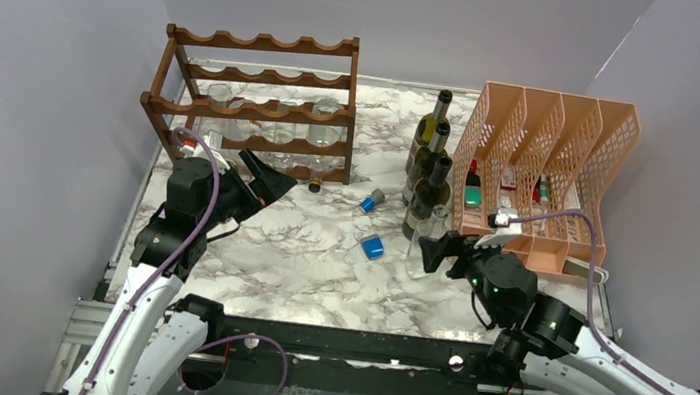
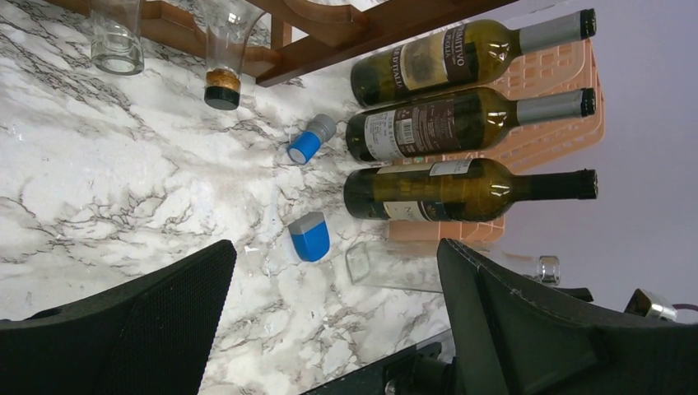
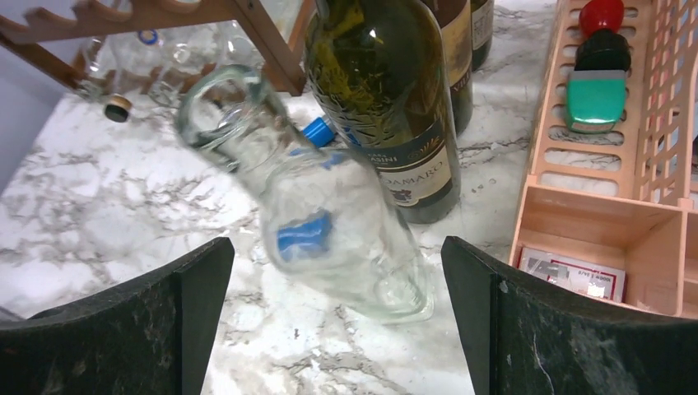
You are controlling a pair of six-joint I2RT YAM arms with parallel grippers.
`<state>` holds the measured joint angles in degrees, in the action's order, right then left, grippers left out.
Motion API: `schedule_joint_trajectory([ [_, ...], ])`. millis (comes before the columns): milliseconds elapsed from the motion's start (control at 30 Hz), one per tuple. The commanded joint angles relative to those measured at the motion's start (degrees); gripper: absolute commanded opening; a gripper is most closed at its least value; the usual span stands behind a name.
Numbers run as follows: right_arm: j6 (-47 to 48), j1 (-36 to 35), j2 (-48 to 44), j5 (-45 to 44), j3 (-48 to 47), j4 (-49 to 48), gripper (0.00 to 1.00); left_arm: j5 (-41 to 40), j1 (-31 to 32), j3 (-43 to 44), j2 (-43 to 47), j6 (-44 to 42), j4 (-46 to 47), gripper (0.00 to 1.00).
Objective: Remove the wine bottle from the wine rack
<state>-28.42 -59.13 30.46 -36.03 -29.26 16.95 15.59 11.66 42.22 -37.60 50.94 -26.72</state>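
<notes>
The uncorked glass bottle's neck (image 2: 117, 59) beside the cork-capped one sticks out past the rack's bottom bar, so my left gripper will move down and outward onto it next.
The dark reddish-brown wine rack (image 1: 256, 95) stands at the back left, with several clear glass bottles (image 1: 278, 138) lying in its lower tiers. One has a cork-capped neck (image 1: 314, 185) that sticks out at the bottom tier, also in the left wrist view (image 2: 222, 86). My left gripper (image 1: 270, 184) is open and empty just in front of the rack's right end. My right gripper (image 1: 437, 255) is open. A clear bottle (image 3: 329, 214) stands upright on the table just ahead of its fingers, untouched; it also shows in the top view (image 1: 436, 230).
Three dark green wine bottles (image 1: 427, 167) stand in a row beside the peach lattice organizer (image 1: 551, 172), which holds small bottles. Two blue-capped items (image 1: 372, 247) (image 1: 371, 201) lie on the marble table between the rack and the green bottles.
</notes>
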Motion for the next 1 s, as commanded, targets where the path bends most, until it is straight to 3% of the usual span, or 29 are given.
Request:
schedule_joint_trajectory([
  [0, -3.3, 0.2, -3.3, 4.3, -4.8, 8.2, 1.00, 2.2, 0.1, -0.9, 0.6, -1.3, 1.5, 0.99],
  [267, 1.6, 0.2, -7.8, 7.4, -12.3, 11.0, 1.00, 4.4, 0.1, -2.7, 1.2, -0.9, 1.7, 0.99],
  [367, 8.2, 0.2, -8.5, 11.1, -16.2, 11.6, 1.00, 5.7, 0.1, -3.3, 0.4, -3.1, 2.0, 0.99],
  [600, 15.5, 0.1, -2.3, 13.7, -26.6, 19.5, 1.00, 5.7, 0.1, -3.6, -5.2, -11.5, 1.7, 0.99],
  [733, 19.4, 0.2, 1.3, 17.2, -31.7, 20.9, 1.00, 0.4, 0.1, -2.6, -8.2, -15.3, 1.4, 0.99],
  [967, 25.6, 0.2, 3.0, 27.1, -32.7, 13.8, 1.00, -11.4, 0.7, -3.5, -14.2, -23.8, 8.8, 0.79],
])
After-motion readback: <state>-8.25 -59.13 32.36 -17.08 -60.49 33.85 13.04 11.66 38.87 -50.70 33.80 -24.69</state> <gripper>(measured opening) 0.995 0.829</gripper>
